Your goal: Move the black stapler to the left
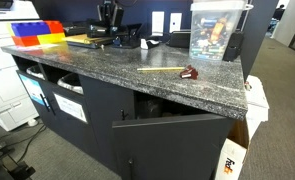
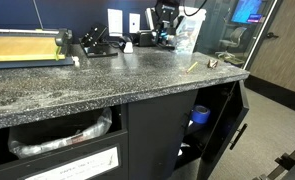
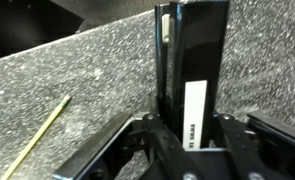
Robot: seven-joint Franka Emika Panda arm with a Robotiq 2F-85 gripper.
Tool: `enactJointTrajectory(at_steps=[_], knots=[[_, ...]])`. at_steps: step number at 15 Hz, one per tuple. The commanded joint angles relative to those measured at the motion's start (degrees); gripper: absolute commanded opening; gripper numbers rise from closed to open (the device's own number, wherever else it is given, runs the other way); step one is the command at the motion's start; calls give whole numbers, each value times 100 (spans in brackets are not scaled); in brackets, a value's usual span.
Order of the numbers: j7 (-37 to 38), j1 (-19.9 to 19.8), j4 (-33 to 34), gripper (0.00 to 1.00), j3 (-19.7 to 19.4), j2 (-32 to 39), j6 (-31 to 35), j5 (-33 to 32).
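Next I need to bring my gripper down onto the counter (image 2: pixel 150 79) just below it and release the black stapler there, since that spot lies bare.
In the wrist view the black stapler (image 3: pixel 202 50) stands lengthwise between my gripper's (image 3: pixel 192 140) two fingers, its white label facing the camera. The fingers press on both of its sides, so the gripper is shut on it. The speckled grey counter (image 3: pixel 77 80) lies behind it. In both exterior views the gripper (image 1: pixel 109 30) (image 2: pixel 167 30) is at the back of the counter, pointing down. The stapler is mostly hidden there by the gripper, and I cannot tell whether it touches the counter.
A yellow pencil (image 1: pixel 159 70) (image 3: pixel 42 135) and a small dark red object (image 1: pixel 190 72) lie near the counter's edge. A clear plastic container (image 1: pixel 215 30), coloured toy blocks (image 1: pixel 35 33), a paper cutter (image 2: pixel 27 45) and a black desk device (image 2: pixel 97 45) stand around. A cabinet door (image 2: pixel 232 120) below hangs open.
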Motion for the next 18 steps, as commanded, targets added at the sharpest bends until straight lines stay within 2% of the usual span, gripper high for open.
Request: enactJointTrajectory(at_steps=[1,3,8,9,12,13,14,18], knots=[[-16,307,280,17,108,395,98,-111],[10,437,270,17,74,603,347,-150],[15,337,262,17,18,1114,1044,-245],[0,317,24,17,20,987,1189,-255],[-64,264,2,17,-2,929,1121,-293],[-108,237,-24,67,10,890,1015,-283],[-174,209,-56,68,39,772,796,-264],[-405,28,-46,96,54,218,-6,-278]])
